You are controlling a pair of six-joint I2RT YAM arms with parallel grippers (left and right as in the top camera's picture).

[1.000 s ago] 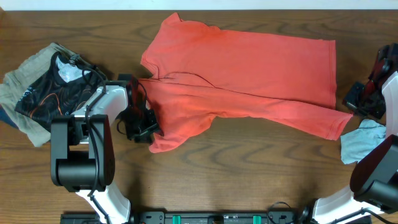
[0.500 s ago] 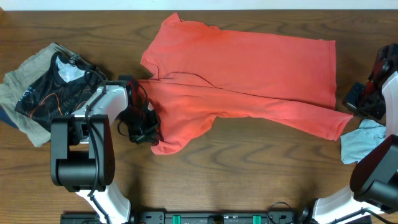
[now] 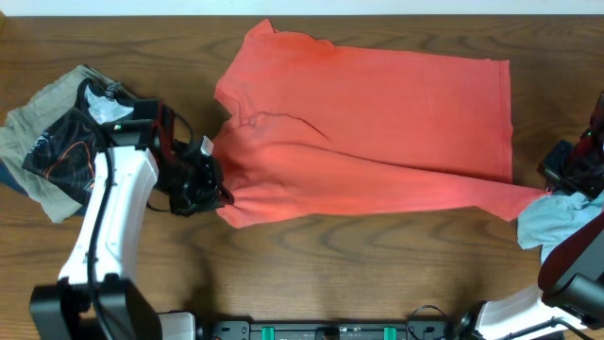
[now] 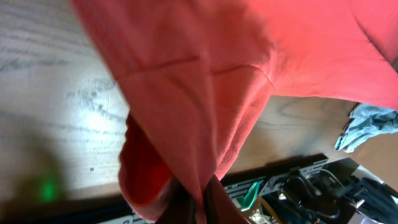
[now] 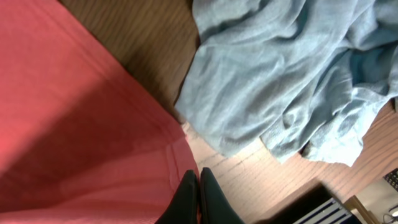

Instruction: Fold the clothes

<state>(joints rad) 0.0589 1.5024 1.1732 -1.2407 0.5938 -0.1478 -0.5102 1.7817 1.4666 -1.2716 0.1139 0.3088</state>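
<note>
The left gripper should next rise and carry the shirt's held corner outward and release it, as the flat part point(image 3: 223, 99) of the shirt lies outward of the gripper.
The coral-red T-shirt point(image 3: 377, 113) lies spread across the table's middle; no lettering shows on it. My left gripper point(image 3: 215, 189) is shut on its lower left corner, and the cloth hangs bunched from the jaws point(image 4: 202, 199) in the left wrist view point(image 4: 217, 62). My right gripper point(image 3: 555, 181) is at the shirt's lower right corner. Its fingers point(image 5: 199, 186) are shut on the hem of the red cloth point(image 5: 74, 124). The shirt's front edge runs stretched between the two grippers.
A light blue cloth point(image 3: 552, 212) lies crumpled by the right gripper, touching the shirt's corner, and shows in the right wrist view point(image 5: 292, 74). A black shirt with orange lines point(image 3: 71, 151) sits on an olive cloth pile point(image 3: 28, 132) at the left. Bare wood runs along the front.
My left gripper rose with the shirt's corner and my right gripper moved toward the front. The sagging lower flap has been pulled out into a straight, taut edge.
</note>
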